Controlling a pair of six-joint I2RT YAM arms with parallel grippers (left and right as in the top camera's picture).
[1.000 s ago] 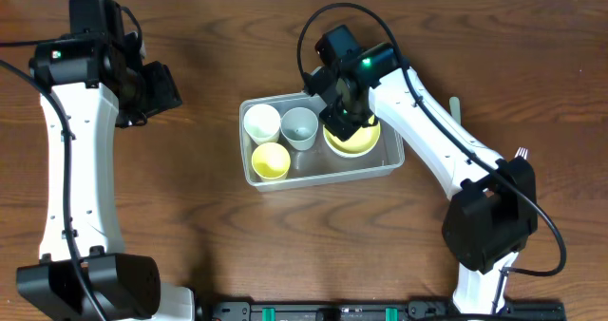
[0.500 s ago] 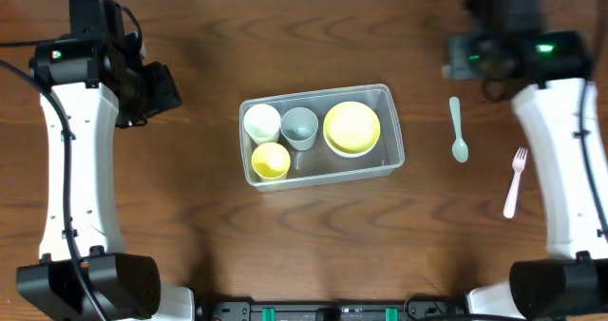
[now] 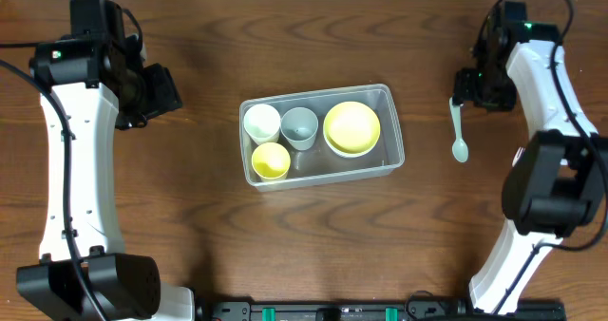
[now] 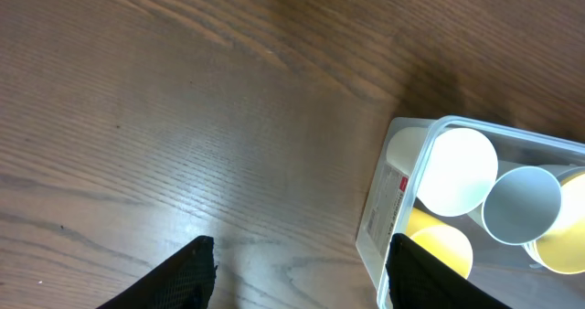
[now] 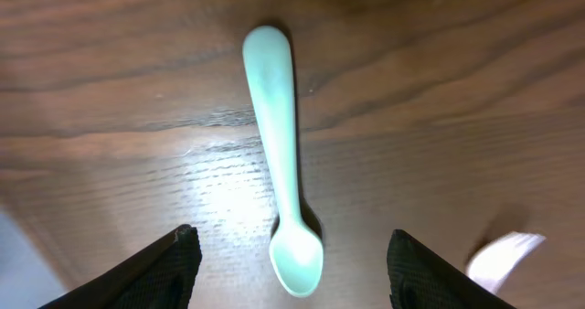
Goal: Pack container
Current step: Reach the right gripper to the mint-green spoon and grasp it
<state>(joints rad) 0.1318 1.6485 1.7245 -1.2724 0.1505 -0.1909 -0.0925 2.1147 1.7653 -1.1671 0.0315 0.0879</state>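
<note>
The mint green spoon is below my right gripper's open fingers, so I next need to lower them onto the spoon's narrow neck beside its bowl and close.
The clear plastic container (image 3: pixel 395 158) sits mid-table and holds a white cup (image 3: pixel 261 122), a grey cup (image 3: pixel 300 126), a yellow cup (image 3: pixel 271 160) and a yellow bowl (image 3: pixel 351 127). A mint green spoon (image 3: pixel 458 131) lies on the table to its right. My right gripper (image 3: pixel 468 91) hovers over the spoon (image 5: pixel 283 190), open and empty (image 5: pixel 291 272), with the spoon between its fingers. My left gripper (image 3: pixel 152 93) is open and empty (image 4: pixel 302 272) over bare table left of the container (image 4: pixel 395 186).
A pale pinkish utensil (image 5: pixel 507 254) shows at the right edge of the right wrist view, beside the spoon; in the overhead view my right arm covers it. Dark wood table (image 3: pixel 190 226) surrounds the container.
My right arm has left the yellow bowl in the container, swung far right, and now hovers over the spoon. The left arm has not moved.
</note>
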